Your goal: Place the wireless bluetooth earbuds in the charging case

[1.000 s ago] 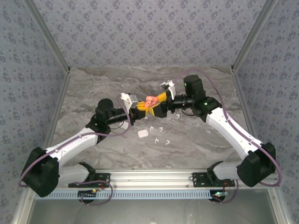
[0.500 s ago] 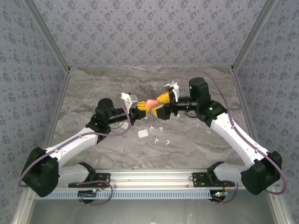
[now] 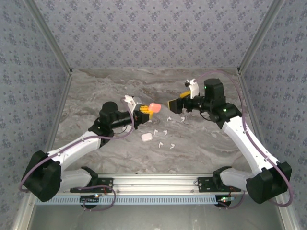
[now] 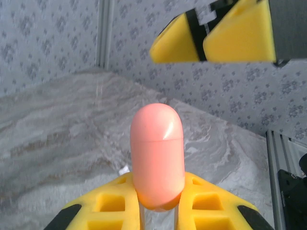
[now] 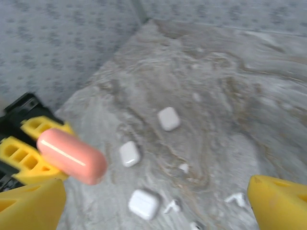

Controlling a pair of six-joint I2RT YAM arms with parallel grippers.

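My left gripper should go down next with its fingers tipping down and release the coral-pink case there, because the marble outward of the white case is below the gripper.
A coral-pink charging case (image 3: pixel 154 107), lid closed, is held above the table, and my left gripper (image 3: pixel 145 111) is shut on its lower end. In the left wrist view the case (image 4: pixel 157 153) stands up between the yellow fingers (image 4: pixel 110 206). My right gripper (image 3: pixel 172 104) hangs open a short way to its right, apart from it. From the right wrist, the case (image 5: pixel 72 155) sticks out at the left, outside the wide-open right gripper (image 5: pixel 153 211). Several white earbuds (image 3: pixel 161 143) lie on the marble below, one (image 5: pixel 237 199) near the right finger.
A white case (image 3: pixel 147 137) lies on the marble table (image 3: pixel 96 96) under the left gripper. The right wrist view has three white cases (image 5: pixel 169 118), (image 5: pixel 129 153), (image 5: pixel 144 203) and another earbud (image 5: pixel 172 206). Patterned walls enclose the table on three sides.
My right gripper has drawn back to the right, away from the pink case, and stands open. The left gripper still holds the case, shifted slightly left.
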